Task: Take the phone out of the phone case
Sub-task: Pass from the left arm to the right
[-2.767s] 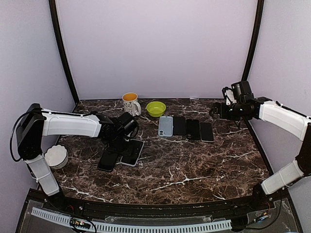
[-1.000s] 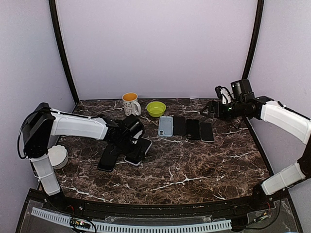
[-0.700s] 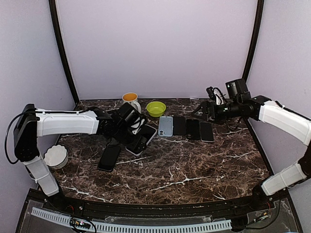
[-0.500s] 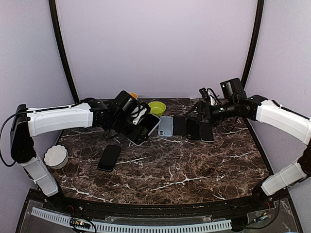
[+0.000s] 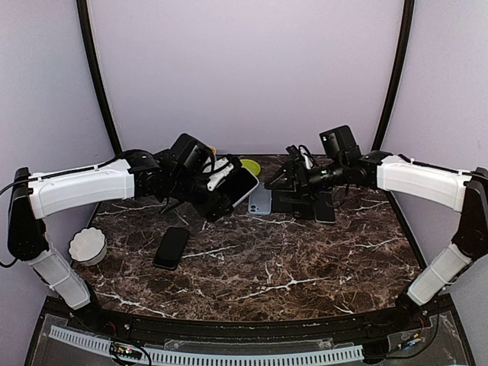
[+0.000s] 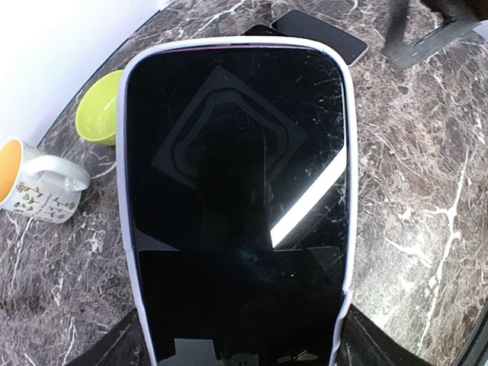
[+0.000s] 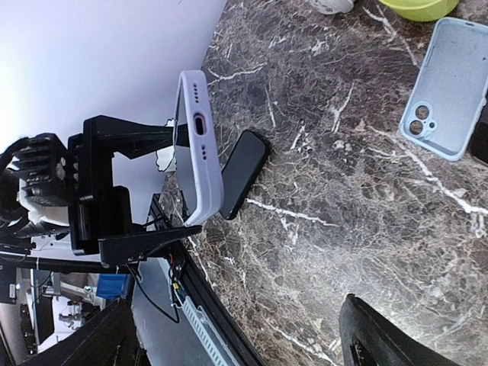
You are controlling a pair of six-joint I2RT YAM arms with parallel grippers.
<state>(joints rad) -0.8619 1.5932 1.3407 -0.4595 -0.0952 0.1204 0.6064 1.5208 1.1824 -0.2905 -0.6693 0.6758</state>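
My right gripper goes to the left in the top view next, open fingers astride the case's charging-port end (image 5: 246, 194) (image 7: 200, 145), because that end juts free of my left gripper.
My left gripper (image 5: 219, 194) is shut on the phone in its pale lavender-white case (image 5: 238, 185) and holds it in the air above the table, tilted toward the right arm. In the left wrist view the dark screen (image 6: 236, 191) fills the frame, with the case rim around it. The right wrist view shows the cased phone (image 7: 200, 145) edge-on, charging port facing me. My right gripper (image 5: 280, 183) is open and empty, just right of the phone and not touching it; its fingers (image 7: 381, 335) show at the frame's bottom.
A bare black phone (image 5: 171, 246) lies on the table below the left arm. A light blue empty case (image 5: 259, 200) and black phones (image 5: 324, 206) lie in a row at the back. A green bowl (image 5: 248, 163) and a mug (image 6: 38, 187) stand behind; a white bowl (image 5: 86, 245) sits far left.
My left gripper took the cased phone off the table and lifted it up and to the right. My right arm swung left toward it, gripper open.
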